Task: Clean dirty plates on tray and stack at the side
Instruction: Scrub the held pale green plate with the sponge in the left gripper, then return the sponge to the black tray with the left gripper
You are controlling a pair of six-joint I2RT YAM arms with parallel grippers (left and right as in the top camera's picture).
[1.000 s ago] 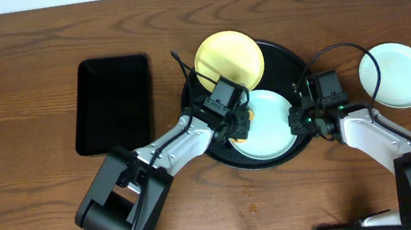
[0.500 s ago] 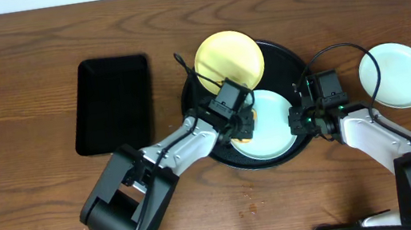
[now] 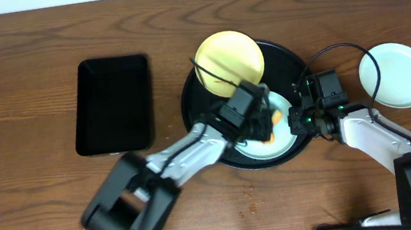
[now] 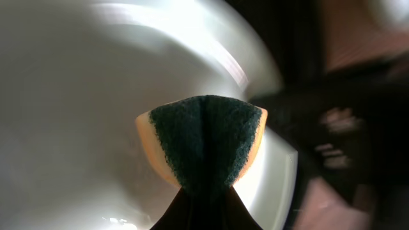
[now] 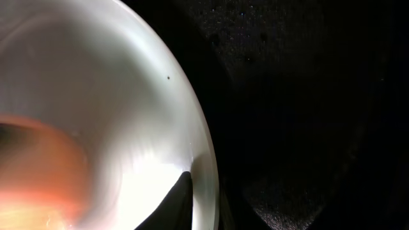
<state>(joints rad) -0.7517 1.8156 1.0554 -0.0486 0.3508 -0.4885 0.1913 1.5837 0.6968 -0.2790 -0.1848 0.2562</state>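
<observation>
My left gripper is going to lift the sponge off the mint-white plate next. It will then lower the sponge onto the rectangular black tray (image 3: 113, 105), because the tray is empty.
The round black tray (image 3: 286, 57) holds a pale yellow plate (image 3: 228, 59) at its back left and a mint-white plate (image 3: 283, 143) at its front. My left gripper (image 3: 267, 126) is shut on an orange sponge with a dark green scrub face (image 4: 206, 142) and lifts it off the mint-white plate (image 4: 77, 96). My right gripper (image 3: 300, 120) is shut on that plate's right rim (image 5: 206, 172). A second mint-white plate (image 3: 395, 75) lies on the table right of the tray.
A smaller rectangular black tray (image 3: 113, 104) lies on the wooden table to the left. A few crumbs (image 3: 249, 192) lie in front of the round tray. Cables loop above both wrists.
My left gripper has slid the sponge to the right across the mint-white plate, toward the right gripper. The right arm has not moved.
</observation>
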